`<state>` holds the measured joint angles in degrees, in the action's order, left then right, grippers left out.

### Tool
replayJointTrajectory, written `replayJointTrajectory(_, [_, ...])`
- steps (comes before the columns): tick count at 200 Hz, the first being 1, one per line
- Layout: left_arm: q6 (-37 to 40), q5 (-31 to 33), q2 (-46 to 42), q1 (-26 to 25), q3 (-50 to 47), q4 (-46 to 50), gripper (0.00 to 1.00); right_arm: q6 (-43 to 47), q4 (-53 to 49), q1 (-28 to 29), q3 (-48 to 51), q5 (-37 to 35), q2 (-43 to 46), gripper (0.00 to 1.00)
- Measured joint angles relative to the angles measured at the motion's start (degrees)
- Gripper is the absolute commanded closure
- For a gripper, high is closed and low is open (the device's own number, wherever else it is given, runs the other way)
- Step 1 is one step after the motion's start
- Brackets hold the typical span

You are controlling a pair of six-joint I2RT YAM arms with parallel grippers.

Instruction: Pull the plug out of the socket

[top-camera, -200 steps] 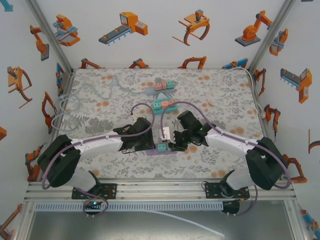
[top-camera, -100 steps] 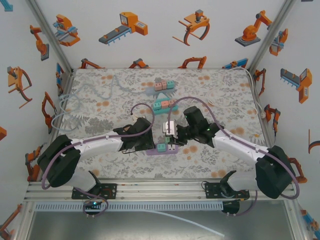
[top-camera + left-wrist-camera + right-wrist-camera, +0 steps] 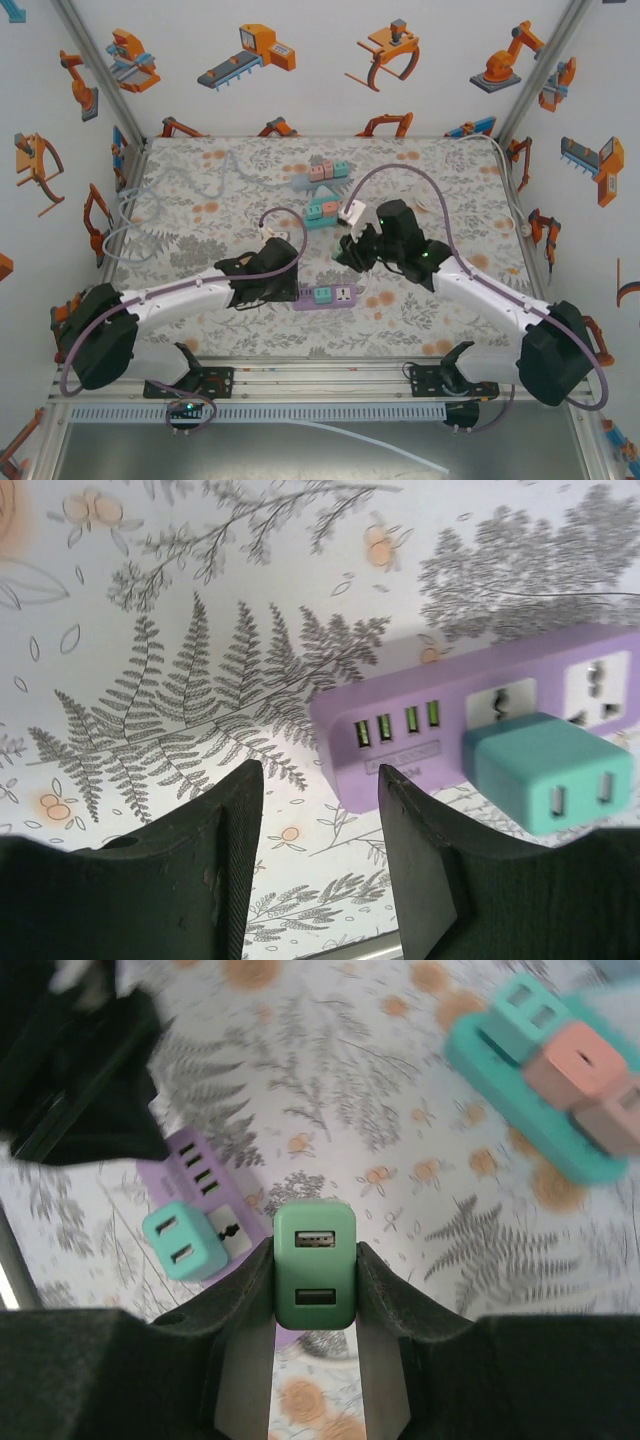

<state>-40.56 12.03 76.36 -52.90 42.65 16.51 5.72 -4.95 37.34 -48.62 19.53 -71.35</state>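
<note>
I need to move the green USB plug down with my right gripper next, past the power strip's socket end and onto the open mat (image 3: 390, 281), and let go of it there, because that spot is empty.
The purple power strip (image 3: 325, 295) lies on the floral mat, with a teal plug (image 3: 545, 785) still seated in it. My right gripper (image 3: 314, 1295) is shut on a green USB plug (image 3: 314, 1260), held in the air clear of the strip (image 3: 200, 1175), which shows below and to the left with an empty socket next to the teal plug (image 3: 183, 1240). My left gripper (image 3: 320, 870) is open just short of the strip's USB end (image 3: 400, 725), with only mat between its fingers.
A teal strip (image 3: 510, 1080) carrying pink and teal plugs lies further back. A second cluster of plugs (image 3: 328, 170) sits near the back wall. Clear cables (image 3: 150, 195) loop at the back left. Purple arm cables (image 3: 400, 175) arch over the mat.
My right gripper has pulled the green plug up out of the purple strip and carried it toward the back. My left gripper has drawn back from the strip's end and stands open.
</note>
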Motion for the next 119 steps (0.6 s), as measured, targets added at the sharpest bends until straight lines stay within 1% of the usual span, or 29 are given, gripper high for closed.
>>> replayJointTrajectory(11, [2.23,-0.79,-2.56,0.0,0.0,-1.22,0.51,-5.46,-1.84,-1.22,-2.67,-2.64,0.04,0.97])
replayJointTrajectory(24, [4.68,-2.01,-5.68,0.0,0.02,-3.1,0.5,-11.15,-3.13,-3.45,-4.9,-3.69,0.31,0.97])
replayJointTrajectory(54, [9.99,-7.06,-11.13,0.0,0.04,-7.91,0.41,-23.12,-5.22,-11.8,-5.57,-1.01,1.22,0.97])
replayJointTrajectory(83, [13.25,-14.56,-14.49,0.0,-0.61,-13.68,0.3,-33.07,-5.84,-19.23,-3.89,2.8,1.29,0.97])
replayJointTrajectory(107, [14.56,-19.52,-16.39,0.0,-2.45,-18.08,0.15,-39.3,-5.11,-24.06,1.27,4.98,1.75,0.97])
replayJointTrajectory(119, [14.97,-21.35,-17.03,-0.07,-3.43,-19.69,0.1,-41.72,-4.94,-26.08,4.2,5.16,1.95,0.97])
